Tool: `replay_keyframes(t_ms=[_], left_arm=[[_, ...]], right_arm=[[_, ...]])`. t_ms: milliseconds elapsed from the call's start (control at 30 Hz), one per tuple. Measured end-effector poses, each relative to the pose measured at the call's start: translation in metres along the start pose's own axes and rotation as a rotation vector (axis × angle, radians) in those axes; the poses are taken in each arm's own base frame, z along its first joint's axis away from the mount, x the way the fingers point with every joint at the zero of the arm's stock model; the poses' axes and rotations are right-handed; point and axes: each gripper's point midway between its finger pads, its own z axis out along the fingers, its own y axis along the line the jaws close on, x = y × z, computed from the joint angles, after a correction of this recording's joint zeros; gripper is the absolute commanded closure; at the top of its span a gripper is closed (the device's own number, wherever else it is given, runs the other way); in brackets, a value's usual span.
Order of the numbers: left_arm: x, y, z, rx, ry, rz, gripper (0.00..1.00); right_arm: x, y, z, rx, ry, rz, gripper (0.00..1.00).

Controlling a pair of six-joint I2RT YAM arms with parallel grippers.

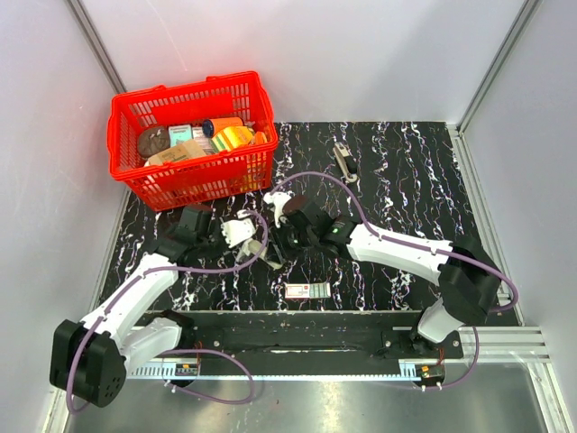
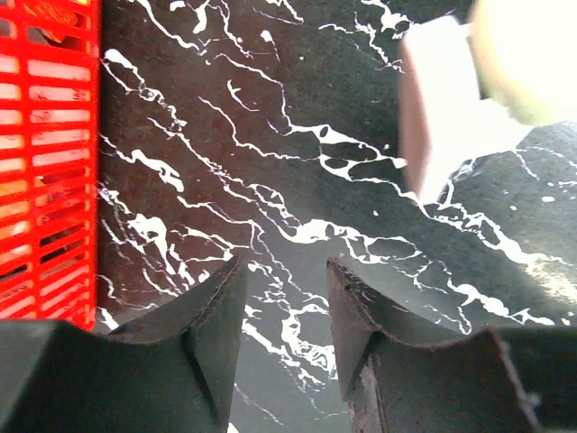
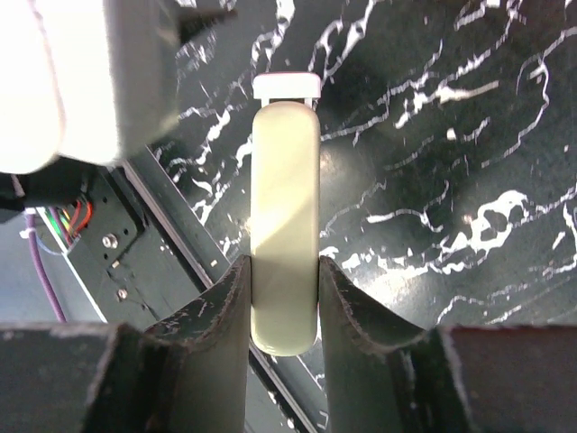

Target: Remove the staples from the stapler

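Note:
Next, my right gripper moves to the left in the top view and down to release the stapler on the bare mat before the basket, since the stapler hangs.
My right gripper [image 3: 283,298] is shut on the stapler [image 3: 285,216], a slim beige bar with rounded ends. The bar points away from the wrist, and a small white piece [image 3: 287,87] shows at its far tip. In the top view the stapler [image 1: 261,250] hangs low over the mat between both grippers, with the right gripper [image 1: 278,251] on its near end. My left gripper [image 2: 287,298] is open with only black marbled mat between its fingers. It sits just left of the stapler, as the left gripper [image 1: 245,236] in the top view shows. No loose staples are visible.
A red basket [image 1: 236,171] full of items stands at the back left, and its wall [image 2: 45,162] is close to the left fingers. A flat white box [image 1: 307,290] lies near the front edge. A small grey-and-dark metal tool [image 1: 345,162] lies at the back.

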Motion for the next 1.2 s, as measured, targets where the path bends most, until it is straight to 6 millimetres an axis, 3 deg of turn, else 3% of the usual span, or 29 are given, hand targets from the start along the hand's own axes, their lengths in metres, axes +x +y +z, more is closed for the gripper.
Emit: replay_keyframes(t_ms=[167, 267, 367, 467, 600, 667, 800, 967, 1200], left_arm=[[0.005, -0.001, -0.001, 0.025, 0.003, -0.114, 0.55], [-0.001, 0.020, -0.010, -0.010, -0.020, -0.218, 0.55], [-0.001, 0.047, -0.022, -0.079, -0.040, -0.297, 0.55], [0.002, 0.057, -0.027, -0.112, -0.045, -0.331, 0.55], [0.004, 0.053, -0.028, -0.101, -0.043, -0.340, 0.55], [0.003, 0.052, -0.028, -0.098, -0.048, -0.342, 0.55], [0.003, 0.051, -0.029, -0.096, -0.047, -0.350, 0.55], [0.003, 0.049, -0.029, -0.091, -0.044, -0.358, 0.55], [0.005, 0.046, -0.029, -0.079, -0.036, -0.371, 0.55]], right_arm=[[-0.031, 0.007, 0.004, -0.022, -0.128, -0.014, 1.00], [-0.054, 0.010, 0.006, -0.031, -0.223, -0.032, 1.00], [-0.065, 0.008, 0.016, -0.026, -0.269, -0.040, 1.00], [-0.055, -0.003, 0.041, 0.005, -0.215, -0.031, 1.00], [-0.020, -0.022, 0.071, 0.070, -0.056, -0.005, 1.00], [-0.007, -0.027, 0.071, 0.098, -0.011, 0.001, 1.00], [-0.009, -0.026, 0.066, 0.102, -0.020, -0.003, 1.00], [-0.025, -0.015, 0.050, 0.077, -0.081, -0.012, 1.00], [-0.051, -0.003, 0.043, 0.035, -0.191, -0.016, 1.00]])
